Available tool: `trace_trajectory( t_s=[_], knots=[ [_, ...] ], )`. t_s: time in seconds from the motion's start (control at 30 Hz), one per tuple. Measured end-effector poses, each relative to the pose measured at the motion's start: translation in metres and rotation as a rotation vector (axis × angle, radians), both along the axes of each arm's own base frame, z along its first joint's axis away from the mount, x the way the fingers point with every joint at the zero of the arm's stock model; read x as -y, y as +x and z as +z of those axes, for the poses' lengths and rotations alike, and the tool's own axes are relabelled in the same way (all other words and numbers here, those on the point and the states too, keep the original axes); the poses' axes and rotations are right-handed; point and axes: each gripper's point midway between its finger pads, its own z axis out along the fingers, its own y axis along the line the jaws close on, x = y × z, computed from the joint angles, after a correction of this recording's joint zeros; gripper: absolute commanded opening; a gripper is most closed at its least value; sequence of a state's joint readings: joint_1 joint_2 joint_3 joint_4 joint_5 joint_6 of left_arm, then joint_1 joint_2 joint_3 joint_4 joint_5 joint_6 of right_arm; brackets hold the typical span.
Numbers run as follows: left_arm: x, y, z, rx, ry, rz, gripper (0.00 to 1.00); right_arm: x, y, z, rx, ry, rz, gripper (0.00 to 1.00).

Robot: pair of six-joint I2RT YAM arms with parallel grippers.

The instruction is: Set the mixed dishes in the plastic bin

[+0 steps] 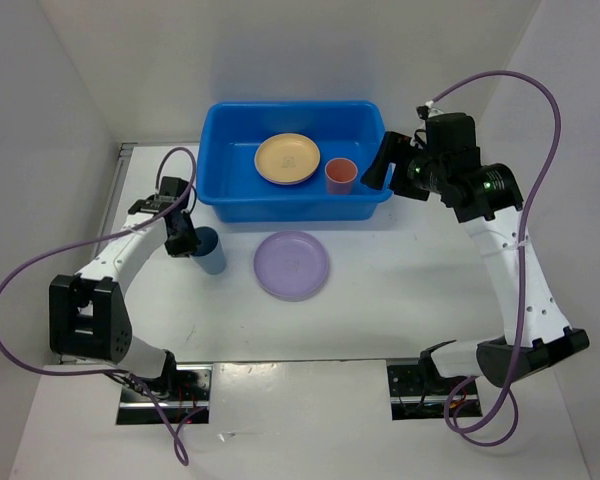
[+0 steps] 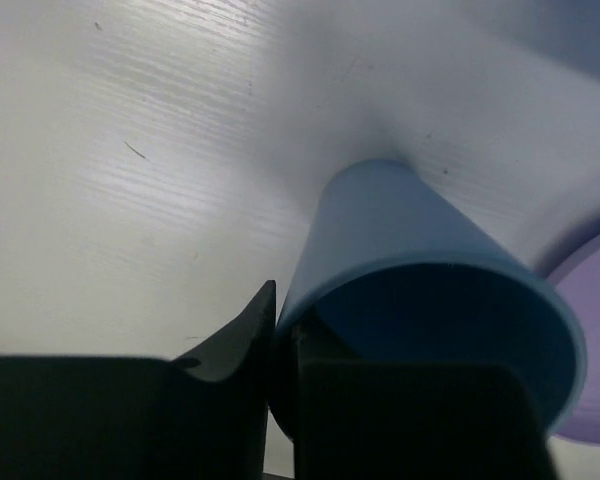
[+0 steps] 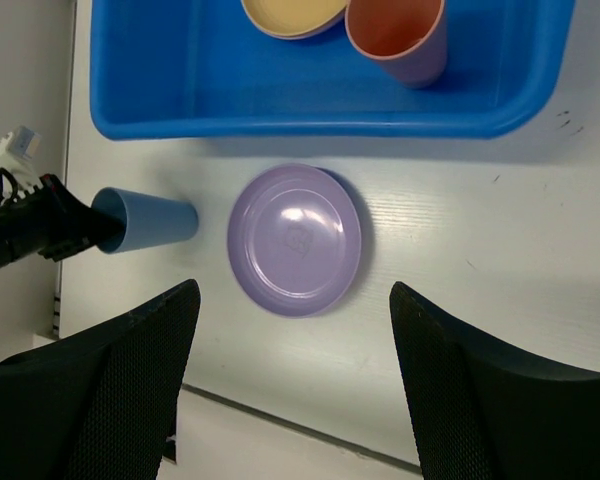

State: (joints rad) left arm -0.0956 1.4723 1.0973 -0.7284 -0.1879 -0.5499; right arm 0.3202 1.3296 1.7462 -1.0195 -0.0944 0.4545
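Observation:
My left gripper rises outward over the bin's rim next. Then it lowers and releases the blue cup (image 1: 211, 252) on the bin's bottom beside the yellow plate, where it's empty.
The blue bin (image 1: 230, 200) stands at the back centre. Inside it lie the yellow plate (image 1: 287, 158) and the upright coral-red cup (image 1: 340, 175). A thin pinkish rim (image 3: 292, 33) shows under the yellow plate; the rest of the pink plate is hidden. The lilac plate (image 1: 292, 264) lies on the table in front of the bin. My left gripper (image 1: 190, 243) is shut on the rim of the blue cup (image 1: 211, 252), one finger inside and one outside (image 2: 245, 330). My right gripper (image 1: 378, 165) is open and empty over the bin's right end.
White walls close in the table on the left, back and right. The bin's front rim (image 3: 310, 125) runs between the plates inside and the lilac plate (image 3: 295, 240). The blue cup (image 3: 150, 220) is left of the lilac plate.

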Motion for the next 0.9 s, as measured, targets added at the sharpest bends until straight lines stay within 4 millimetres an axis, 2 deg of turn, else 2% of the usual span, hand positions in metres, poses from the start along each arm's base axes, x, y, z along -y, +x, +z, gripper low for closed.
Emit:
trace_trajectory(
  t_s=[0.03,0.17,0.23,0.27,0.33,0.47,0.53,0.57,0.63,0.67,0.73,0.8,0.9],
  knots=[
    [-0.001,-0.002,-0.002,-0.008,0.005,0.004,0.0,0.0,0.001,0.0,0.003,0.001,0.001,0.82],
    [-0.001,-0.004,0.001,-0.016,-0.007,-0.006,0.0,-0.001,0.002,-0.004,0.001,-0.002,0.003,0.82],
    [0.004,-0.008,0.011,-0.036,-0.028,-0.042,0.0,0.0,0.003,-0.005,-0.001,-0.004,0.002,0.82],
    [0.008,-0.008,0.023,-0.035,-0.045,-0.069,0.0,0.0,0.003,-0.006,-0.002,-0.004,0.0,0.82],
    [0.017,0.0,0.058,0.017,-0.075,-0.123,0.0,0.001,0.003,-0.007,-0.003,-0.005,0.001,0.82],
    [0.033,0.034,0.163,0.252,-0.098,-0.219,0.0,-0.004,0.001,-0.012,-0.01,0.009,0.024,0.82],
    [0.036,0.049,0.209,0.365,-0.092,-0.244,0.0,-0.007,0.001,-0.015,-0.016,0.02,0.036,0.82],
    [0.037,0.058,0.228,0.413,-0.09,-0.248,0.0,-0.008,0.001,-0.016,-0.018,0.025,0.041,0.82],
    [0.038,0.075,0.25,0.471,-0.088,-0.248,0.0,-0.01,0.001,-0.017,-0.019,0.034,0.048,0.82],
    [0.039,0.086,0.253,0.48,-0.085,-0.246,0.0,-0.011,0.0,-0.017,-0.017,0.039,0.052,0.82],
    [0.039,0.107,0.246,0.465,-0.076,-0.238,0.0,-0.012,-0.002,-0.016,-0.015,0.048,0.053,0.82],
    [0.04,0.132,0.22,0.412,-0.064,-0.228,0.0,-0.011,-0.005,-0.014,-0.007,0.055,0.054,0.82],
    [0.041,0.162,0.158,0.288,-0.049,-0.216,0.0,-0.009,-0.012,-0.017,-0.003,0.063,0.05,0.82]
  ],
)
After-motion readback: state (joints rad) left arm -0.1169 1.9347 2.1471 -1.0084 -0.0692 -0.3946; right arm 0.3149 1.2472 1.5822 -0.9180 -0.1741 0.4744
